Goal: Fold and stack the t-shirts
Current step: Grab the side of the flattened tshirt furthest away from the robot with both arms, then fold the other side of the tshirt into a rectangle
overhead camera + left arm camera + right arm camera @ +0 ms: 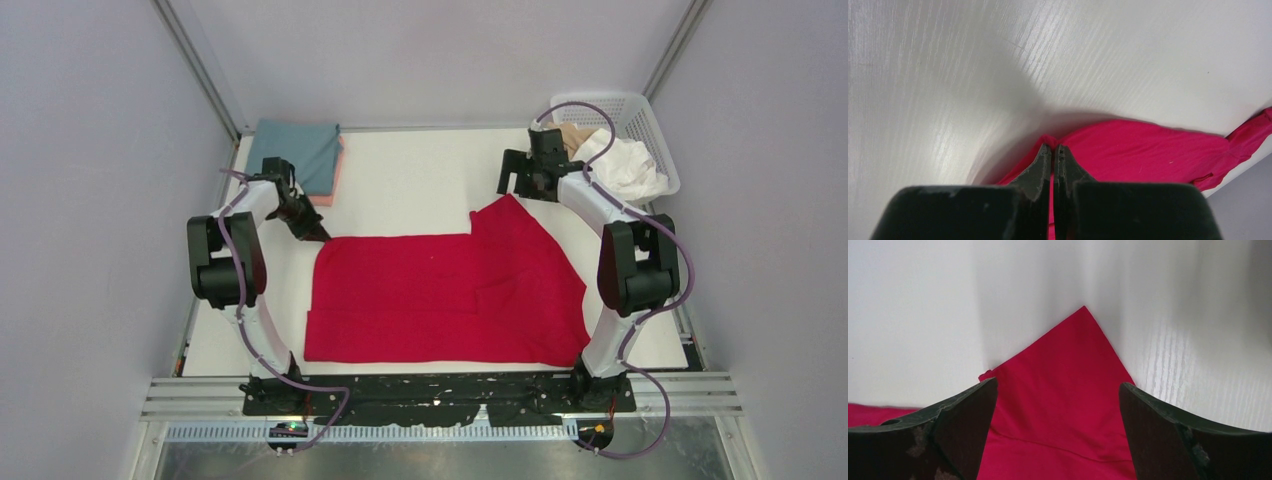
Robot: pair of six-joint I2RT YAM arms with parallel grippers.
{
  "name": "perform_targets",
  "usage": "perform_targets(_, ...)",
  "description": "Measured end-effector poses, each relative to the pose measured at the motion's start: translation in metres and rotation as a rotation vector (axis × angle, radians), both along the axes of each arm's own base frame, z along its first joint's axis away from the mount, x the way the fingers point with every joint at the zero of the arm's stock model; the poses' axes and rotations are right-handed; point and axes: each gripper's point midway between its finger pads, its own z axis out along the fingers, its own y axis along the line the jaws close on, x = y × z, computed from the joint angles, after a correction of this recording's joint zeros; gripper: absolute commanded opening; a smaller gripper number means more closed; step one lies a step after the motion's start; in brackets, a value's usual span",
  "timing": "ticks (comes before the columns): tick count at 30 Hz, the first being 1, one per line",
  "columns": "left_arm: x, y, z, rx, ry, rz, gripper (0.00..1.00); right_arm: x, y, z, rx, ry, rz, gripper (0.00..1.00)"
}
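I will next move my right gripper down onto the pointed corner of the red t-shirt below it, because its open fingers are still clear of the cloth.
The bright red t-shirt lies spread flat mid-table, with one pointed corner reaching toward the back. My left gripper sits at the shirt's far left corner. In the left wrist view the left gripper is shut, with the red t-shirt's edge pinched between its fingers. My right gripper hovers open just behind the pointed corner. In the right wrist view that corner of the red t-shirt lies below the right gripper, not touching its fingers.
A folded grey-teal t-shirt rests on a salmon pink t-shirt at the back left. The white lattice basket at the back right holds a crumpled white t-shirt and a beige t-shirt. Grey walls enclose the table.
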Motion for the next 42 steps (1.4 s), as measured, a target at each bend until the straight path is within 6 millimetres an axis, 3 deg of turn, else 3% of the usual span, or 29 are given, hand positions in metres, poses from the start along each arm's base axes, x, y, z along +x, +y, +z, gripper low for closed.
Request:
perform_targets(2, 0.000, 0.001, 0.000, 0.007, -0.001, -0.005, 0.00, 0.007, 0.006, 0.000, 0.008, 0.006, 0.019, 0.97)
perform_targets(7, 0.000, 0.001, 0.000, 0.009, -0.007, -0.021, 0.00, 0.044, 0.013, -0.012, 0.002, 0.009, 0.017, 1.00)
perform_targets(11, 0.000, 0.000, 0.001, 0.005, -0.012, -0.030, 0.00, 0.068, 0.012, -0.038, -0.032, 0.050, -0.006, 0.95)
perform_targets(15, 0.001, -0.001, 0.002, -0.003, -0.016, -0.032, 0.00, 0.080, 0.009, -0.062, -0.083, 0.103, -0.032, 0.87)
perform_targets(21, 0.001, -0.002, 0.002, -0.002, -0.015, -0.036, 0.00, 0.068, 0.000, -0.077, -0.160, 0.175, -0.063, 0.75)
perform_targets(24, 0.002, -0.003, 0.003, -0.001, -0.019, -0.038, 0.00, 0.063, 0.001, -0.079, -0.188, 0.189, -0.067, 0.56)
perform_targets(27, 0.004, -0.002, 0.005, 0.008, -0.025, -0.039, 0.00, 0.062, 0.002, -0.079, -0.196, 0.185, -0.074, 0.47)
perform_targets(35, 0.009, -0.001, 0.009, 0.028, -0.039, -0.044, 0.00, 0.053, 0.002, -0.079, -0.210, 0.190, -0.087, 0.09)
perform_targets(42, 0.012, -0.002, 0.012, 0.058, -0.051, -0.068, 0.00, 0.047, 0.003, -0.074, -0.206, 0.180, -0.077, 0.06)
